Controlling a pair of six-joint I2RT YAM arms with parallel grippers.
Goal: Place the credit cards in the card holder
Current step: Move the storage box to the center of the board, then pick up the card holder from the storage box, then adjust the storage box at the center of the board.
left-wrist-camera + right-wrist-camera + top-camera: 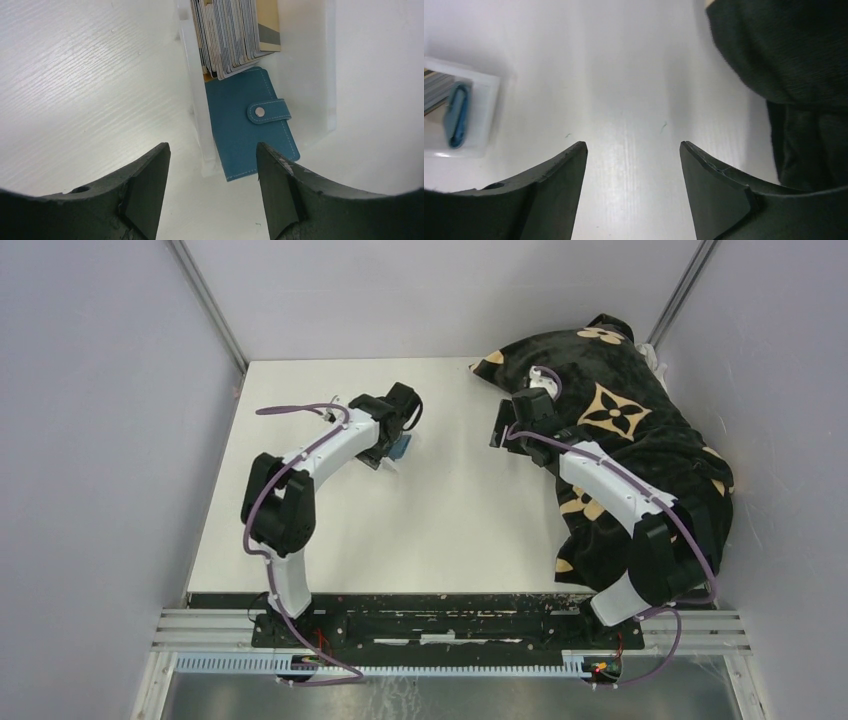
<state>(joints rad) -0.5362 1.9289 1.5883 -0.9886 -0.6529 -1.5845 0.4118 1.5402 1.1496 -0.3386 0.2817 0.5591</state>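
Note:
My right gripper goes to the left in the top view next, then down around the card holder's raised edge, which stands clear of the packed cards.
The card holder (250,125) is a teal wallet, snapped shut, lying tilted inside a clear plastic tray (197,115). The credit cards (232,35) stand packed on edge in the same tray, just behind the card holder and overlapping its far end. My left gripper (211,147) hovers open just short of the card holder's near corner, holding nothing. From above it shows as a small teal patch (403,447) under the left gripper (392,452). My right gripper (633,144) is open over bare table. The card holder (458,115) sits edge-on to its far left.
A black plush blanket (640,440) with tan flower patterns fills the table's right side, close beside the right arm. It appears as dark fabric (794,60) at the right of the right wrist view. White walls enclose the table (450,520).

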